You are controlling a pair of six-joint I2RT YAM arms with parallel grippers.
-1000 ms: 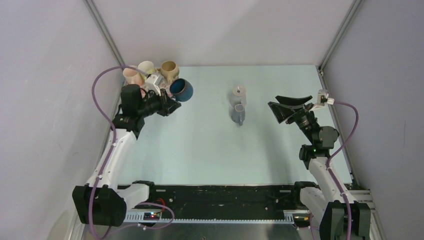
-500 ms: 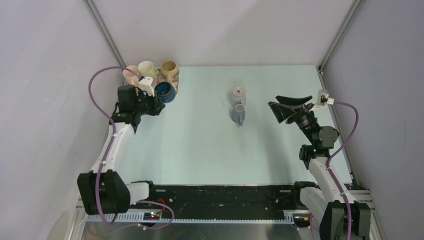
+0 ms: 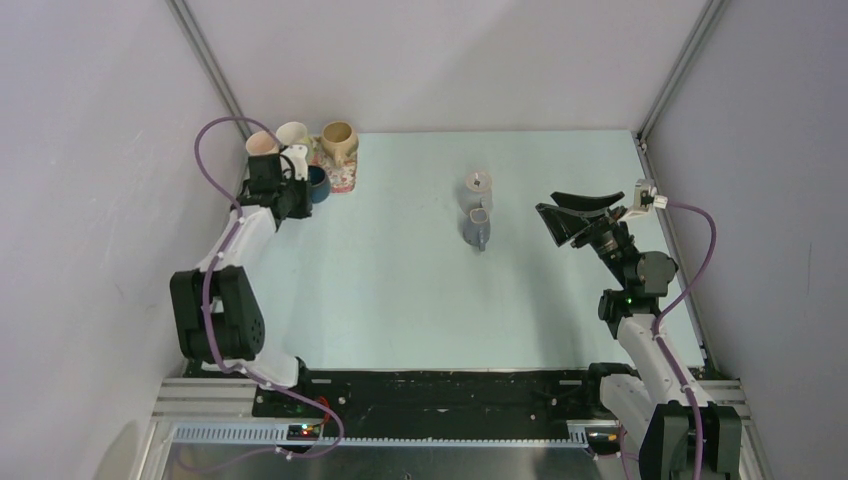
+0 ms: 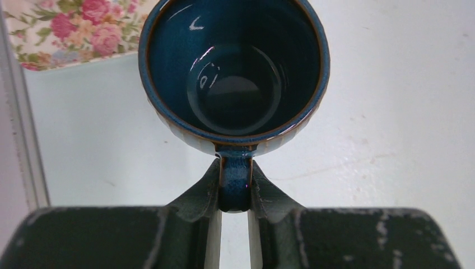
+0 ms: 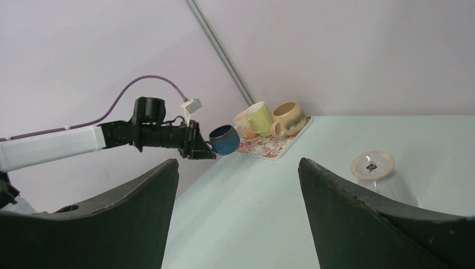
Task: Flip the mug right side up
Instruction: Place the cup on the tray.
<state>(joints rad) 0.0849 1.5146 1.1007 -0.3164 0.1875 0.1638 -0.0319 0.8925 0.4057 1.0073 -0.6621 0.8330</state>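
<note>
I should swing my left gripper toward the floral tray's bare near corner (image 4: 101,40), lower the upright mug and release, as that corner lies below, to the left in its wrist view.
My left gripper (image 3: 305,187) is shut on the handle of a dark blue mug (image 3: 318,183) and holds it mouth up at the near edge of the floral tray (image 3: 345,178). In the left wrist view the gripper (image 4: 235,166) pinches the handle and I look straight into the empty mug (image 4: 233,67). The right wrist view shows the blue mug (image 5: 224,139) well above the table. A grey mug (image 3: 478,205) stands bottom up mid-table, also in the right wrist view (image 5: 374,166). My right gripper (image 3: 550,205) is open and empty, right of the grey mug.
The tray at the back left corner carries a pink mug (image 3: 262,146), a pale yellow mug (image 3: 293,133) and a tan mug (image 3: 339,140). The left wall and a frame post (image 3: 205,55) stand close behind the left arm.
My left arm has swung the blue mug back and left to the tray's edge and kept it mouth up. The right arm has not moved.
</note>
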